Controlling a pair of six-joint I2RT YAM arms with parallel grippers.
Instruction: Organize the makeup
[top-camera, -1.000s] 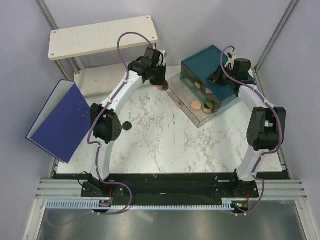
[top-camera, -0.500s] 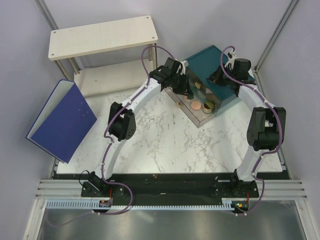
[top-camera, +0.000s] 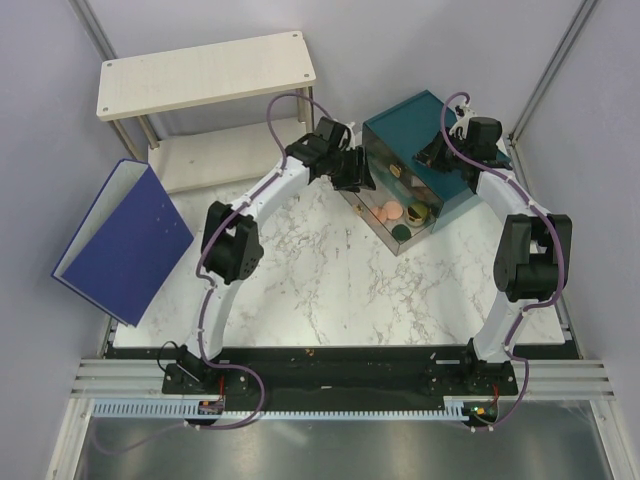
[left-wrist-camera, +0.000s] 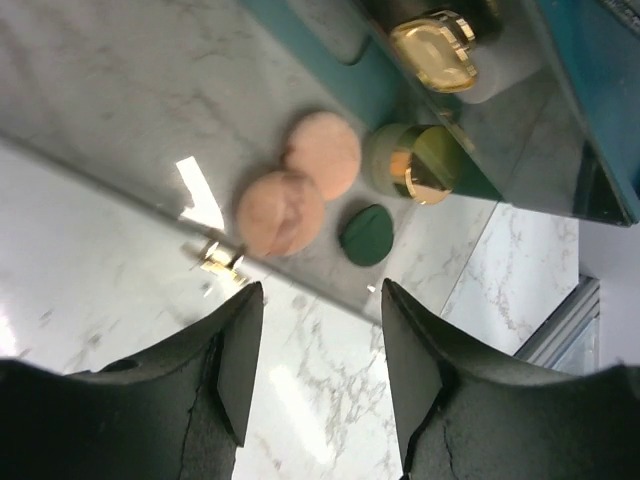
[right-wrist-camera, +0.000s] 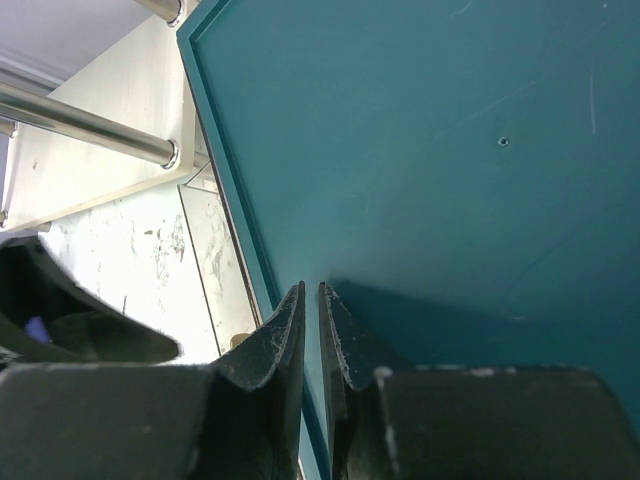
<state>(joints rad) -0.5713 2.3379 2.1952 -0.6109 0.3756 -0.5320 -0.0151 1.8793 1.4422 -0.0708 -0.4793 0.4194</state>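
My left gripper swings back, down and to the left in the top view next, since the tabletop beside the blue binder lies there.
A clear drawer (top-camera: 404, 246) stands pulled out of the teal box (top-camera: 405, 120). In it lie two peach-pink powder puffs (left-wrist-camera: 280, 212) (left-wrist-camera: 322, 155) touching each other, a dark green powder puff (left-wrist-camera: 367, 235) and a gold-rimmed tin (left-wrist-camera: 415, 163). A gold knob (left-wrist-camera: 435, 50) sits further back, on the front of the box's upper drawer. From above the same powder (top-camera: 388, 211) puffs (top-camera: 400, 231) and tin (top-camera: 418, 212) show. My left gripper (top-camera: 358, 180) (left-wrist-camera: 320, 295) hovers open and empty over the drawer's near wall. My right gripper (top-camera: 440, 150) (right-wrist-camera: 310, 290) rests shut on the box's top (right-wrist-camera: 450, 150), holding nothing.
A blue binder (top-camera: 125, 240) lies at the table's left edge. A white two-tier shelf (top-camera: 205, 75) stands at the back left, its metal leg (right-wrist-camera: 90, 125) close to the teal box. The marble tabletop (top-camera: 320, 290) spreads in front of the drawer.
My left arm swung right from the back middle of the table to the drawer and its gripper opened. A second pink puff and a dark green puff now lie in the drawer. The right arm stayed still.
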